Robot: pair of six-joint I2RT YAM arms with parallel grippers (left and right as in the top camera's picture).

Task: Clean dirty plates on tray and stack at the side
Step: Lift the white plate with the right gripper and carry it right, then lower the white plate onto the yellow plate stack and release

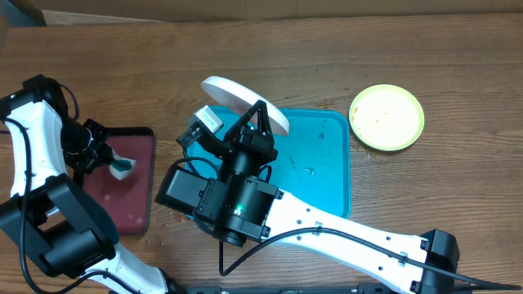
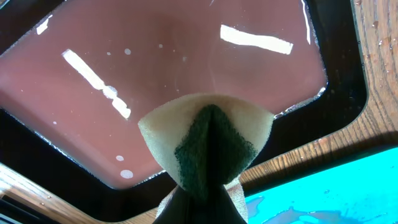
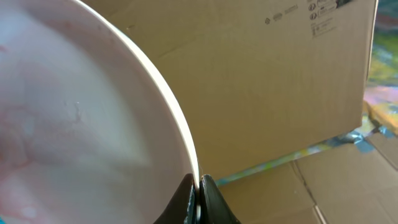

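Next, my right gripper swings to the right in the overhead view to the yellow-green plate (image 1: pixel 386 117) below it, levels the tilted white plate, then lowers and releases it.
My right gripper (image 1: pixel 260 113) is shut on the rim of a white plate (image 1: pixel 237 96), which it holds tilted on edge above the far left corner of the turquoise tray (image 1: pixel 327 175). In the right wrist view the fingers (image 3: pixel 198 186) pinch that rim and the white plate (image 3: pixel 81 124) shows faint reddish smears. A yellow-green plate (image 1: pixel 386 117) lies flat on the table just right of the tray. My left gripper (image 1: pixel 113 159) is shut on a folded yellow and green sponge (image 2: pixel 205 140), held over a black tray (image 2: pixel 155 74) that holds dark red liquid.
The black tray (image 1: pixel 131 192) sits on the table to the left of the turquoise tray (image 2: pixel 329 193), whose floor shows water drops. My right arm reaches across the tray's left half. Cardboard boxes (image 3: pixel 267 81) stand beyond the table.
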